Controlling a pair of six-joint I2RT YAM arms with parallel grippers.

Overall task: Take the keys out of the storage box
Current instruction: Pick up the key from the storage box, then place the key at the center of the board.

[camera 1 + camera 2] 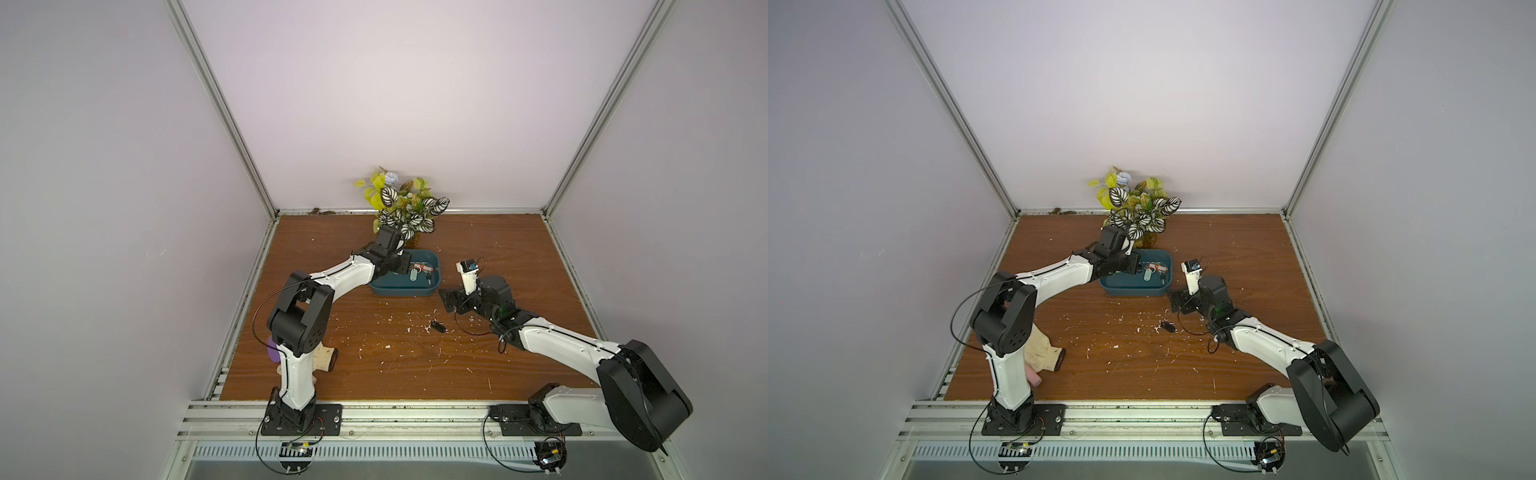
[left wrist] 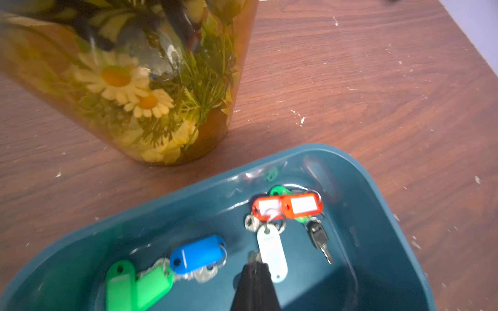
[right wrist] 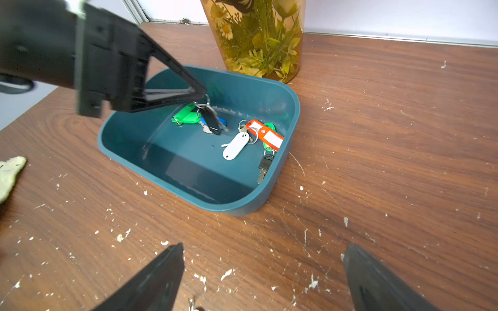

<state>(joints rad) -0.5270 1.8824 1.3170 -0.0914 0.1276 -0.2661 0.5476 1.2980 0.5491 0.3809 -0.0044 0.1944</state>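
I next need to raise my left gripper, draw it back over the box's near rim, and lower it to release on the empty tabletop (image 1: 409, 326) beside the black key.
The dark-teal storage box (image 1: 401, 293) (image 1: 1133, 291) (image 3: 237, 208) sits in front of the plant. My left gripper (image 3: 203, 95) (image 2: 254, 265) (image 1: 405, 270) reaches into it, shut on the ring of a black-fob key (image 3: 211, 121) that hangs over the other keys. Lying in the box are green tags (image 2: 134, 282), a blue tag (image 2: 198, 254), a pale fob (image 2: 272, 255), orange-red tags (image 2: 288, 206) and a black-headed key (image 2: 319, 237). My right gripper (image 3: 263, 246) (image 1: 451, 299) is open over the table near the box's right front corner, holding nothing. A black key (image 1: 438, 326) (image 1: 1168, 326) lies on the table.
A yellowish pot (image 2: 161, 80) (image 3: 256, 40) with a leafy plant (image 1: 409, 208) stands just behind the box. A pale cloth (image 1: 1044, 353) and a pink object (image 1: 1034, 376) lie by the left arm's base. White flecks litter the wooden table (image 1: 519, 257).
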